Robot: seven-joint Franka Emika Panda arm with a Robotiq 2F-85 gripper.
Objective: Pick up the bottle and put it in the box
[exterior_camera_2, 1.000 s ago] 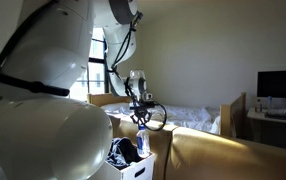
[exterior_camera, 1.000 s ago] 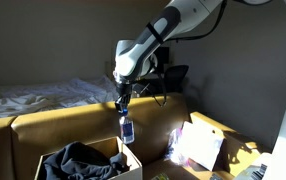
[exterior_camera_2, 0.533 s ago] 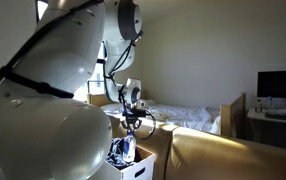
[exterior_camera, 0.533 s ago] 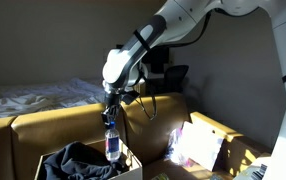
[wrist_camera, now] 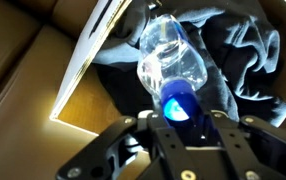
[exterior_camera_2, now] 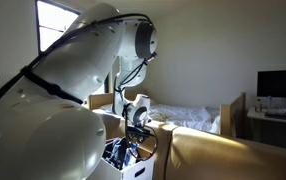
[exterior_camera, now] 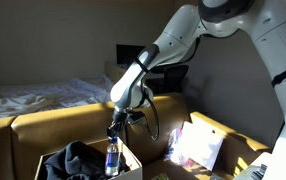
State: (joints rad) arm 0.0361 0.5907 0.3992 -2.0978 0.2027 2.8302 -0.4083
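My gripper holds the bottle inside the sides of the box, so next it will move down toward the dark cloth (exterior_camera: 75,160) in the box below it and release the bottle there.
A clear plastic bottle (wrist_camera: 171,55) with a blue cap hangs upright in my gripper (wrist_camera: 179,112), which is shut on its neck. In both exterior views the bottle (exterior_camera: 111,158) is lowered into the open cardboard box (exterior_camera: 129,160), near the box's right wall, over dark cloth (exterior_camera: 75,160). In an exterior view the bottle's lower end (exterior_camera_2: 125,152) is hidden behind the box (exterior_camera_2: 136,166) wall. The wrist view shows the box's pale wall (wrist_camera: 91,55) to the left of the bottle and dark blue cloth (wrist_camera: 238,50) beneath it.
The box stands in front of a tan couch (exterior_camera: 43,125). A bed with white bedding (exterior_camera: 33,96) lies behind. A flat white panel and a clear plastic bag sit to the right. A monitor on a desk (exterior_camera_2: 279,85) is far off.
The arm has moved down and toward the box, carrying the bottle from above the box rim down into it. The gripper stays shut on the bottle.
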